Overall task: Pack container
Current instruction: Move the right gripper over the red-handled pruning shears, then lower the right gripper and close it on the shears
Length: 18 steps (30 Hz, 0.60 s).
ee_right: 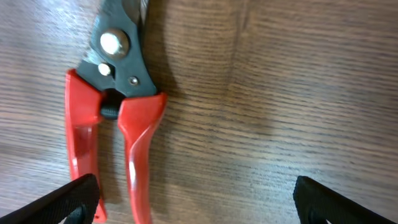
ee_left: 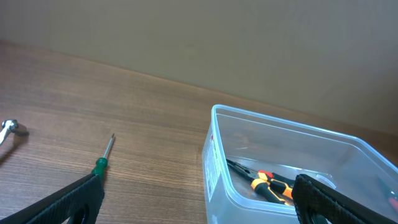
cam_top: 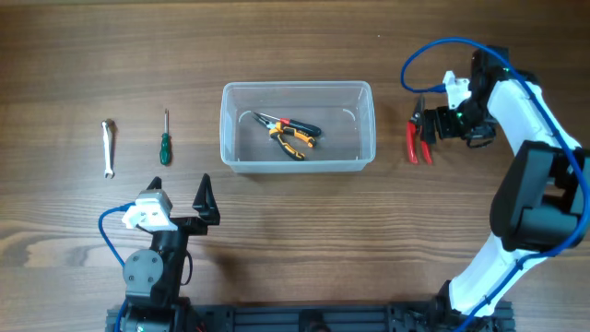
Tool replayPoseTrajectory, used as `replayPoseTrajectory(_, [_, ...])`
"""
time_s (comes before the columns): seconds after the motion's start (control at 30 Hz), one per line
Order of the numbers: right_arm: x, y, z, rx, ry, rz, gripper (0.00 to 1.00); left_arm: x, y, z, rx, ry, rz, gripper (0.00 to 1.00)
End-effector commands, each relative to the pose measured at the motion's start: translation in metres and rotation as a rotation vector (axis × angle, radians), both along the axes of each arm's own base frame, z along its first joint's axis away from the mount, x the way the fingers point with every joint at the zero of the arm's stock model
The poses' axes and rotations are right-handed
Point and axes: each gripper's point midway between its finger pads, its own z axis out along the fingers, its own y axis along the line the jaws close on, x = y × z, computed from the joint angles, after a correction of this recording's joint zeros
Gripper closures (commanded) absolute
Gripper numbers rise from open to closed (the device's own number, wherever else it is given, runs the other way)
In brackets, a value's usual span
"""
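I will lower my right gripper over the cutters and close on one red handle (cam_top: pixel 426 152) (ee_right: pixel 138 152), which is below it, under the gap between its open fingers.
The clear plastic container (cam_top: pixel 297 164) stands at the table's middle and holds orange-and-black pliers (cam_top: pixel 290 134). In the left wrist view the container (ee_left: pixel 214 155) and the pliers (ee_left: pixel 267 183) show at the right. My left gripper (cam_top: pixel 180 194) is open and empty, near the front left, short of the container; its fingers frame the left wrist view (ee_left: pixel 199 208). Red-handled cutters (cam_top: pixel 419 140) lie right of the container. My right gripper (cam_top: pixel 427 124) is open over them. In the right wrist view the cutters (ee_right: pixel 134 143) lie by the left finger of the gripper (ee_right: pixel 199 205), untouched.
A green-handled screwdriver (cam_top: pixel 165 138) and a silver wrench (cam_top: pixel 108 148) lie on the wood left of the container. Both show in the left wrist view, the screwdriver (ee_left: pixel 102 158) and the wrench (ee_left: pixel 9 130). The right arm's blue cable arches above the cutters.
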Motion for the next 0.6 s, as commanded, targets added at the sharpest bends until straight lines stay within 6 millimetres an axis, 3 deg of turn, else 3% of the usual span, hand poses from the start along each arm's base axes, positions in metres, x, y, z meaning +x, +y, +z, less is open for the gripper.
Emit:
replayPoseTrajectory(0.0, [-0.003,-0.001,-0.014,-0.01,0.032,0.046,0.0,0.0,-0.001,0.0,0.008,-0.005,-0.007,0.0])
replayPoseTrajectory(0.33, [-0.003,-0.005,-0.02,-0.044,0.045,0.048,0.0,0.0,-0.001,0.0,0.008,-0.005,-0.007,0.0])
replayPoseTrajectory(0.57, [0.005,0.014,-0.026,-0.053,0.032,0.117,0.0,0.0,-0.001,0.0,0.008,-0.005,-0.007,0.0])
